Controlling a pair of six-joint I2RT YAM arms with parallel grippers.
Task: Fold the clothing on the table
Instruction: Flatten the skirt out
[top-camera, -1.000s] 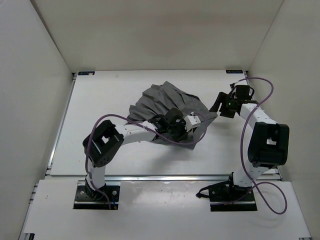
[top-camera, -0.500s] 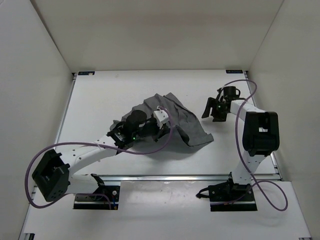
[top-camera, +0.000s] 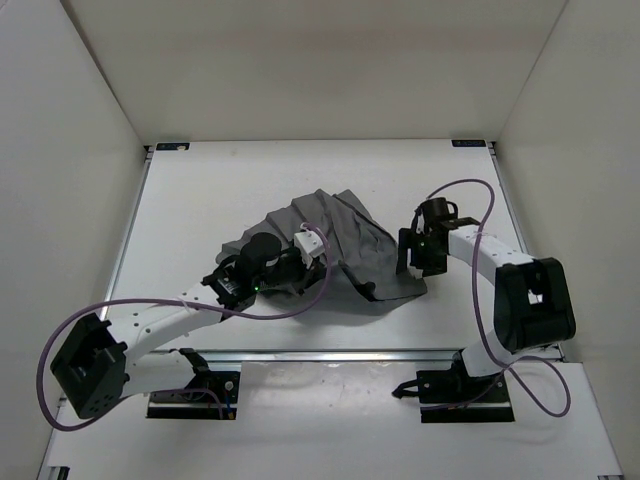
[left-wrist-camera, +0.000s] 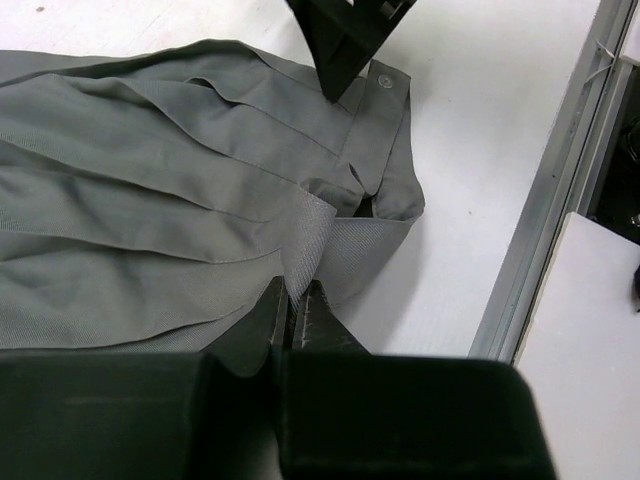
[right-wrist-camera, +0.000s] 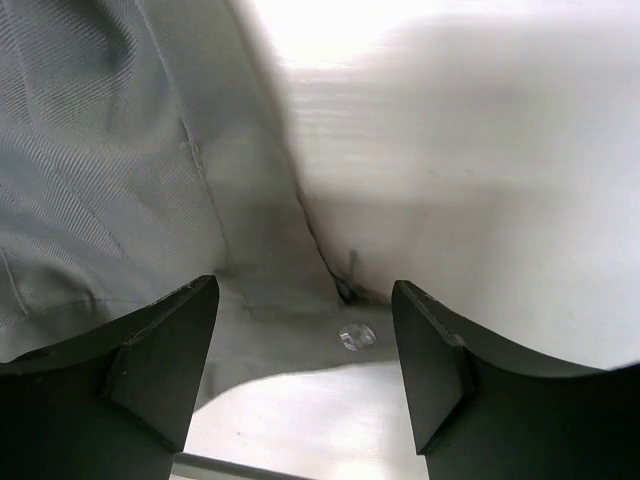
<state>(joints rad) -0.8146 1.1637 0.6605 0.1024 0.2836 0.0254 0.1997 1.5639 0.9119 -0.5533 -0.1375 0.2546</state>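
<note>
Next, my right gripper moves down and slightly back onto the clothing's corner with the clear button, as its open fingers still hang just above it.
The clothing, a dark grey pleated garment, lies bunched in the middle of the white table. My left gripper is shut on a ribbed band at the garment's near edge; from above it sits at the cloth's near left side. My right gripper is open, its fingers straddling the garment's corner with a clear button, just above the cloth. From above, the right gripper hangs at the cloth's right edge. Its dark fingers also show in the left wrist view beside the button.
A metal rail runs along the table's near edge, close to the garment's corner. White walls enclose the table on the left, back and right. Purple cables loop off both arms.
My left gripper drew leftward with the cloth. My right gripper came nearer and left to the garment's corner, opening slightly wider.
</note>
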